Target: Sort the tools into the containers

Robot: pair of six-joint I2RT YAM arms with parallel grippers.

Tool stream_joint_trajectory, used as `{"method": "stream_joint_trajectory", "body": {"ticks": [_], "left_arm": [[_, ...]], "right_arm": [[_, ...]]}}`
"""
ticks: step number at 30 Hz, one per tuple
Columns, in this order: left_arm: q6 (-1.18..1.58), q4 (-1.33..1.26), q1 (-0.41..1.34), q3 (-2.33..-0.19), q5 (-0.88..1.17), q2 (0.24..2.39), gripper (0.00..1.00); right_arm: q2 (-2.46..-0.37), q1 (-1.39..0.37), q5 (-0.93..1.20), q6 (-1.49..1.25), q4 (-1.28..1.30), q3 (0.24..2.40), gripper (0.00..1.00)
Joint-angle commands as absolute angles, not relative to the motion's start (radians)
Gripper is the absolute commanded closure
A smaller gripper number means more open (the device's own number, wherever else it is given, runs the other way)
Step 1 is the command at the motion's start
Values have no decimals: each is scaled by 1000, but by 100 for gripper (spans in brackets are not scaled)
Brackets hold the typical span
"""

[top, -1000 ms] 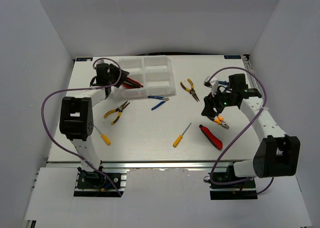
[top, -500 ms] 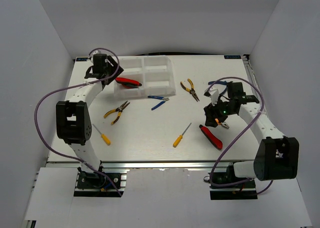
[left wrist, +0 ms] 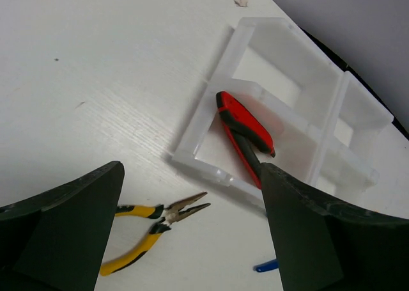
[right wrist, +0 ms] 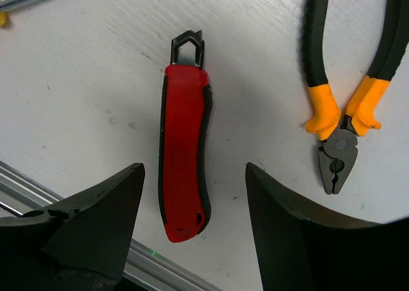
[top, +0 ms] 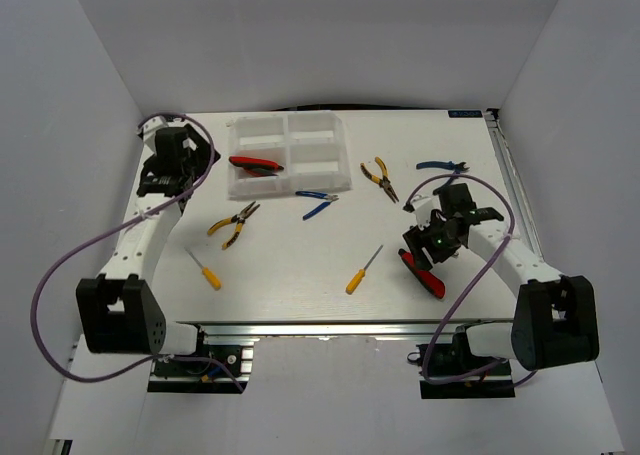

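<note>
My right gripper is going down next onto the middle of the knife's red handle (top: 424,275) (right wrist: 184,153) and will close across the handle's width.
The white organiser tray (top: 288,151) sits at the back of the table. Red-and-black cutters (top: 255,164) lie in its near-left compartment, also seen in the left wrist view (left wrist: 246,134) inside the tray (left wrist: 203,121). My left gripper (top: 172,175) is open and empty, left of the tray. My right gripper (top: 430,247) is open and hovers over a red-and-black knife (top: 425,273). In the right wrist view the knife (right wrist: 184,153) lies between my open fingers (right wrist: 192,240). Orange-and-black pliers (right wrist: 345,112) lie just beside it.
Loose on the table are yellow pliers (top: 233,222), blue pliers (top: 318,203), yellow pliers (top: 380,178), blue pliers (top: 442,165), and two screwdrivers (top: 208,271) (top: 363,269). The table's metal front rail (right wrist: 64,188) is close to the knife.
My left gripper let go of the red cutters in the tray and drew back to the left. My right gripper moved nearer, from over the orange pliers to over the red knife.
</note>
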State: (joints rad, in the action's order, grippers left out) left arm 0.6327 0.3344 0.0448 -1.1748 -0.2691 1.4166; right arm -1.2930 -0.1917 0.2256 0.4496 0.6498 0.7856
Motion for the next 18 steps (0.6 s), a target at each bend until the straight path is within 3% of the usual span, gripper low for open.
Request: {"method": "stream_joint_trajectory", "body": {"ticks": [1,18], "left_arm": [[660,341,9,-1091,-252,1309,2],[755,342,2,-778,-175,956,2]], "right_arm": [[-1278,-224,158,408,598,776,29],[-1446,-330,69,384,542,764,28]]}}
